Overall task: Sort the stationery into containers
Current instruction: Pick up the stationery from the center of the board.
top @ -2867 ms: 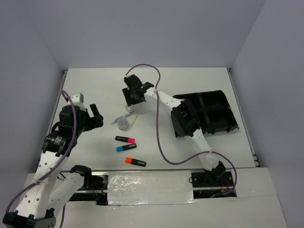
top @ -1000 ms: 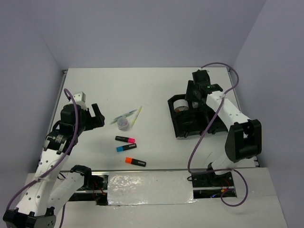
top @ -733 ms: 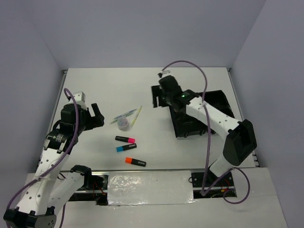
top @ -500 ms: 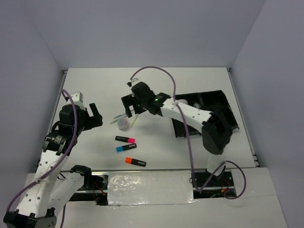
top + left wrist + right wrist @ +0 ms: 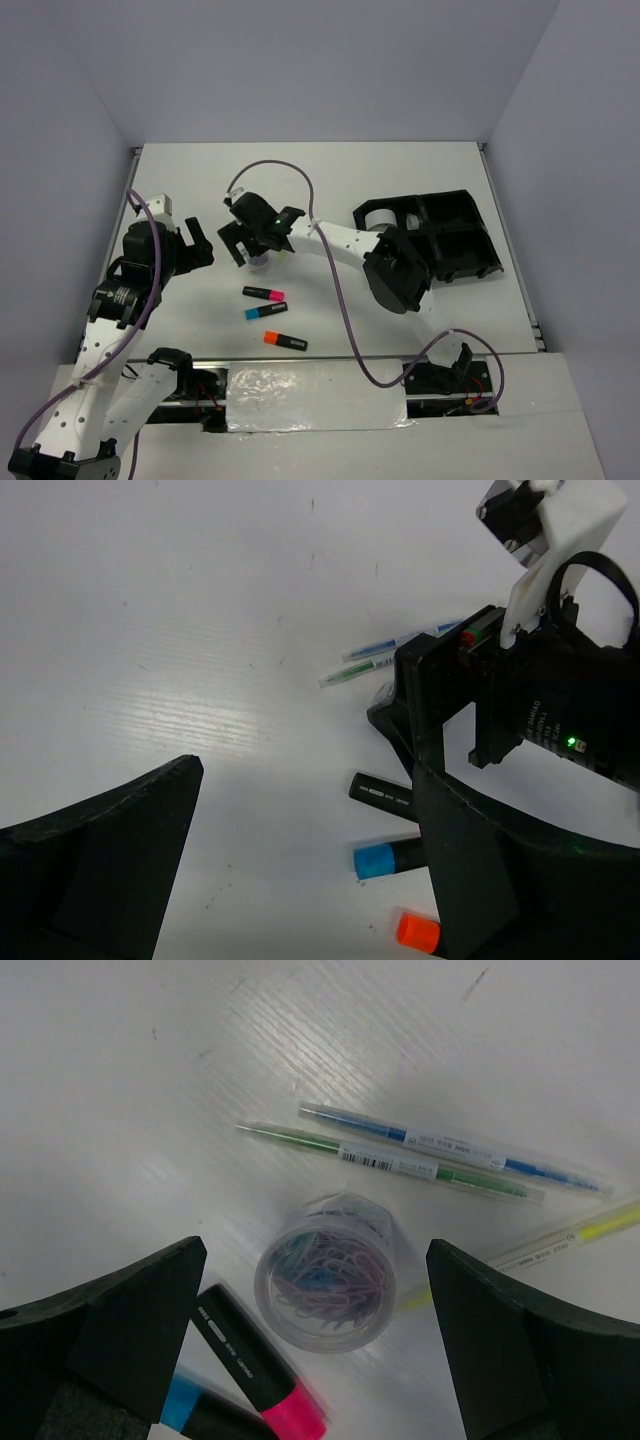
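Next, my right gripper should lower around the clear round sides of the pot [image 5: 325,1270] of paper clips and close on it, since the pot already sits between my open fingertips.
My right gripper [image 5: 250,243] is open and hovers over the small round clear pot [image 5: 325,1270] of paper clips, one finger on each side, not touching it [image 5: 259,263]. Three thin pens lie just beyond it: blue [image 5: 450,1148], green [image 5: 390,1163] and yellow [image 5: 570,1235]. The pink [image 5: 263,293], blue [image 5: 265,312] and orange [image 5: 285,341] highlighters lie nearer the arm bases. The black organiser tray [image 5: 460,250] stands at the right with the grey tape roll [image 5: 378,218] in its left compartment. My left gripper [image 5: 200,243] is open and empty, left of the pot. The clear ring is in the tray, beside the tape roll.
The right arm [image 5: 340,245] stretches across the table from the tray side to the pot. My left wrist view shows the right gripper's black body [image 5: 520,710] close ahead, with the blue [image 5: 378,860] and orange [image 5: 418,930] highlighter ends below it. Grey walls enclose the table.
My right arm swung from the tray, where the tape roll now rests, leftward across the table to above the clear pot. The left arm barely moved.
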{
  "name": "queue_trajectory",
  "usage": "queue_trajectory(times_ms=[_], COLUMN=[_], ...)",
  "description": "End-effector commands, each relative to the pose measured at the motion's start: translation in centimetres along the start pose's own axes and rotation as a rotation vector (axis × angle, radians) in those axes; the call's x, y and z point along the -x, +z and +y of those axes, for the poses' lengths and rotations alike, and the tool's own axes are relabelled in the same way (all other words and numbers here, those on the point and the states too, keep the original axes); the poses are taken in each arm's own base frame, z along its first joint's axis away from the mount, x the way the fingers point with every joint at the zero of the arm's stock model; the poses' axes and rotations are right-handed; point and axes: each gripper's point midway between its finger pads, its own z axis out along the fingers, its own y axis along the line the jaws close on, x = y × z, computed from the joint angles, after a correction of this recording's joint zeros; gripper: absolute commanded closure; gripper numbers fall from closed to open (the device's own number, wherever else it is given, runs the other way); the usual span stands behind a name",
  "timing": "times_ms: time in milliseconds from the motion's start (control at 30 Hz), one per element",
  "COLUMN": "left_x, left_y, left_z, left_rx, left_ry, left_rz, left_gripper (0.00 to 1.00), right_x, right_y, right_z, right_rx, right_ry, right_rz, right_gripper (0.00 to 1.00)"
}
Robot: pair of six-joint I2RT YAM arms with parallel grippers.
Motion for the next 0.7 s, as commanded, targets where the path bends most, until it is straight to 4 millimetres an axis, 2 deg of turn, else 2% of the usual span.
queue_trajectory(times_ms=[0,233,333,367,400,500,600,667], left_x=[1.3,1.1,1.1,1.1,1.1,1.1,1.1,1.2], left_y=[-0.3,-0.2,-0.1,-0.1,-0.1,-0.1,-0.2,-0.2], left_z=[-0.4,-0.6,-0.7,-0.7,-0.7,-0.6,-0.6,-0.7], left_rx=[-0.017,-0.029,-0.031,-0.033,-0.031,-0.031,-0.031,-0.032], left_ry=[-0.019,-0.013,-0.012,-0.011,-0.011,-0.011,-0.012,-0.013], left_rz=[-0.044,-0.037,-0.035,-0.034,-0.035,-0.033,-0.035,-0.037], left_gripper=[0.01,0.01,0.01,0.01,0.01,0.01,0.01,0.01], right_x=[-0.4,-2.3,-2.2,-2.2,-2.1,-1.9,-2.2,-2.2], right_y=[0.3,0.7,0.5,0.4,0.3,0.1,0.2,0.0], right_z=[0.2,-0.4,-0.1,0.1,0.3,0.7,0.4,0.3], right_rx=[-0.035,-0.097,-0.07,-0.059,-0.046,-0.027,-0.037,-0.044], right_ry=[-0.014,-0.015,-0.017,-0.02,-0.023,-0.025,-0.033,-0.034], right_rz=[0.017,0.055,0.047,0.042,0.042,0.048,0.059,0.061], right_gripper=[0.0,0.04,0.15,0.25,0.27,0.27,0.23,0.42])
